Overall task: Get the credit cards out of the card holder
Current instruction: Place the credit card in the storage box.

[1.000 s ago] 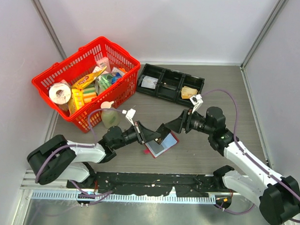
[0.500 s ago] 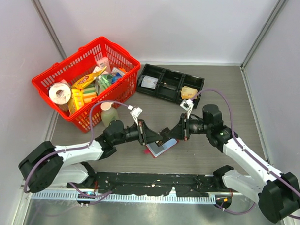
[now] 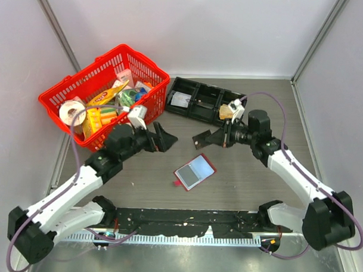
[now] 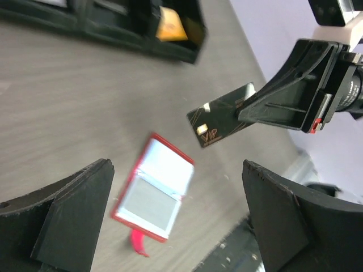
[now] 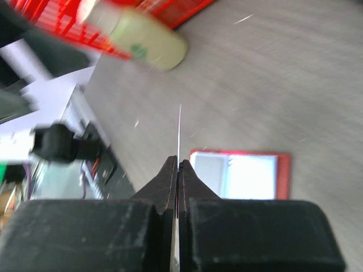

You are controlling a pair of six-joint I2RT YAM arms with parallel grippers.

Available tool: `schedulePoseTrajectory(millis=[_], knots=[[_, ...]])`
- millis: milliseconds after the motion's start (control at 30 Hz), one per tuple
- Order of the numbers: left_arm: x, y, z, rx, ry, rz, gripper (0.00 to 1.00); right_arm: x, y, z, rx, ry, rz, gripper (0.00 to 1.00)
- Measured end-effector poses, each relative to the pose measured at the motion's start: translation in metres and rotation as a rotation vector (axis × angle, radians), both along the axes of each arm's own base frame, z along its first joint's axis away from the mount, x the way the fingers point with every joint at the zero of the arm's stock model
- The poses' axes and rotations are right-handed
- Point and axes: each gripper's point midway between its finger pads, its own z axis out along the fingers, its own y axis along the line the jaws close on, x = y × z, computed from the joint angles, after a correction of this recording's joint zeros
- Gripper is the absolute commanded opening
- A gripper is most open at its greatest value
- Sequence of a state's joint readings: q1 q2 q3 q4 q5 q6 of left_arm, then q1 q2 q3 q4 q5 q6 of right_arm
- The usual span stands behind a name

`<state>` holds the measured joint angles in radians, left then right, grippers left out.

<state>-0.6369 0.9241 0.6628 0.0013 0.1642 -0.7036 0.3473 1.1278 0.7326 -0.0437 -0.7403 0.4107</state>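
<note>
Next, the right gripper moves outward and releases the dark card in the tray's middle section point(image 3: 204, 103). That section lies outward of it, as both ends of the tray hold paler things.
The card holder point(image 3: 194, 171), a small red wallet, lies open on the table with its pale clear sleeves up; it also shows in the left wrist view point(image 4: 153, 195) and the right wrist view point(image 5: 241, 175). My right gripper point(image 3: 215, 139) is shut on one dark credit card point(image 3: 200, 136), held in the air up and right of the holder. That card bears gold "VIP" lettering point(image 4: 223, 113) and shows edge-on between the shut jaws point(image 5: 179, 133) of my right gripper point(image 5: 178, 164). My left gripper point(image 3: 168, 137) stands wide open and empty, up and left of the holder, with the holder seen beyond its fingers point(image 4: 74, 221).
A red basket point(image 3: 148, 105) full of groceries stands at the back left. A black three-compartment tray point(image 3: 202, 91) sits at the back middle, with a tan-yellow wad point(image 3: 228, 112) in its right end. A pale green bottle point(image 5: 148, 45) lies near the basket.
My left gripper opened, let go of the dark card and drew back up-left. My right gripper shut on a card and took it from my left gripper. The holder stayed flat on the table.
</note>
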Motion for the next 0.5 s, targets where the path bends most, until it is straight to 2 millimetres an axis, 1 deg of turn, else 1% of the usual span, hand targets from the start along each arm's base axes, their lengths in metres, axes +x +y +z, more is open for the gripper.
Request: schedulePoseTrajectory(millis=[33, 100, 167, 200, 267, 367, 433, 500], knots=[[0.005, 0.012, 0.011, 0.034, -0.025, 0.052, 1.0, 0.01, -0.003, 0.0, -0.009, 0.012, -0.038, 0.01], [0.011, 0.035, 0.029, 0.091, -0.062, 0.145, 1.0, 0.042, -0.012, 0.001, -0.04, 0.043, -0.152, 0.01], [0.011, 0.057, 0.036, 0.159, -0.071, 0.217, 1.0, 0.071, -0.02, 0.001, -0.075, 0.076, -0.259, 0.01], [0.01, 0.065, 0.037, 0.196, -0.065, 0.241, 1.0, 0.085, -0.024, 0.001, -0.093, 0.088, -0.307, 0.01], [0.006, 0.08, 0.033, 0.27, -0.051, 0.271, 1.0, 0.113, -0.03, 0.002, -0.121, 0.109, -0.402, 0.01], [0.0, 0.098, 0.017, 0.366, -0.035, 0.294, 1.0, 0.15, -0.037, 0.0, -0.151, 0.134, -0.523, 0.01], [-0.002, 0.105, 0.007, 0.401, -0.032, 0.308, 1.0, 0.178, -0.039, -0.007, -0.166, 0.16, -0.597, 0.01], [-0.006, 0.113, -0.011, 0.451, -0.007, 0.313, 1.0, 0.205, -0.039, -0.017, -0.174, 0.186, -0.656, 0.01]])
